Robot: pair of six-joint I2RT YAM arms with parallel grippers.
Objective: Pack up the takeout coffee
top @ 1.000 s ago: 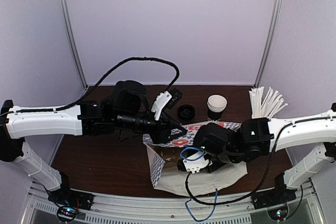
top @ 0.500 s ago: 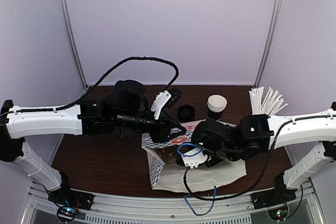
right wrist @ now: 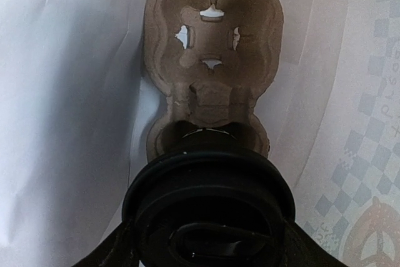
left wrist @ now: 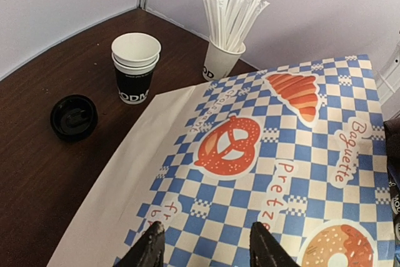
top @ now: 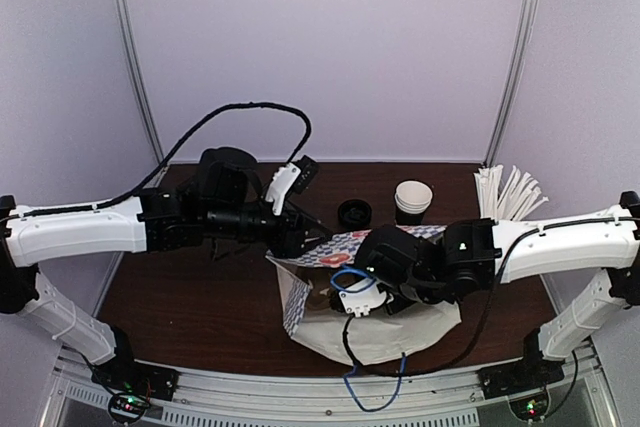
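Note:
I should move my right gripper outward and turn it to point down, toward the carrier's near socket (right wrist: 172, 136), and release the coffee (right wrist: 209, 211) there, because its foot already lines up.
The takeout coffee (right wrist: 209, 211), a black cup with a round black lid, is held in my right gripper (right wrist: 209, 245) inside the white-lined paper bag (right wrist: 69, 92). It sits in the near socket of a brown pulp cup carrier (right wrist: 209, 48) lying at the bag's bottom. From above, my right gripper (top: 350, 292) reaches into the bag's mouth (top: 300, 282). My left gripper (left wrist: 206, 249) has its jaws apart over the bag's blue-checked upper panel (left wrist: 250, 154); from above it (top: 308, 232) sits at the bag's top left edge.
A loose black lid (top: 354, 213) lies behind the bag; it also shows in the left wrist view (left wrist: 74, 117). A stack of lidless cups (top: 412, 202) and a white cup of wrapped straws (top: 505, 195) stand at the back right.
My right gripper has moved left with the coffee. My left gripper has drawn back to the left, and the bag's mouth has shifted and opened wider.

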